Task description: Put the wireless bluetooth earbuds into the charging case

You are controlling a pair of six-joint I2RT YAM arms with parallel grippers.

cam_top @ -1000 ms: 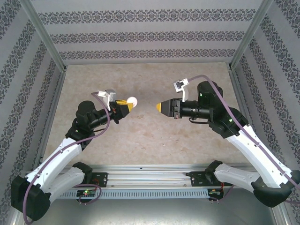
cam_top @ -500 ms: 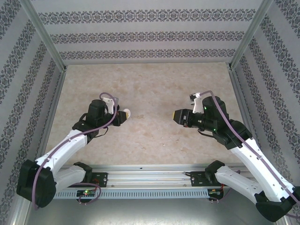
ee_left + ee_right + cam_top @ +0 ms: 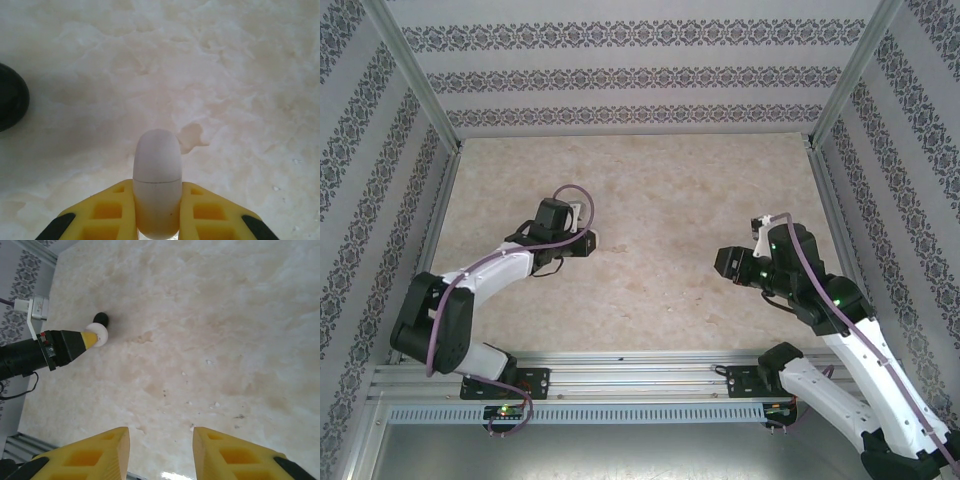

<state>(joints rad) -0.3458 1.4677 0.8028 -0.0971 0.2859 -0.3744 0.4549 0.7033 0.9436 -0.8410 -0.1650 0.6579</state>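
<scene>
The tabletop is bare below and back toward the base, clear of the black object. My left gripper should next draw back, lower the case (image 3: 594, 239) there and release it.
A white oval charging case (image 3: 156, 160) with a thin seam across it, lid closed, is pinched between the yellow fingers of my left gripper (image 3: 156, 187), low over the marble table. From above, the left gripper (image 3: 588, 241) sits left of centre with the case (image 3: 594, 239) at its tip. The right wrist view shows that same case (image 3: 100, 335) far off at the upper left. My right gripper (image 3: 160, 437) stands open over bare table with nothing between its fingers; from above the right gripper (image 3: 725, 263) is at the right. The earbuds are out of view.
A black rounded object (image 3: 10, 97) lies on the table just left of the held case, and the same black object (image 3: 101, 318) appears beyond the case from the right wrist. Patterned walls and metal posts (image 3: 415, 75) enclose the beige tabletop (image 3: 650, 180).
Both arms have drawn apart and back toward the near edge. The left gripper has lowered with the case still in it. The right gripper's jaws have widened.
</scene>
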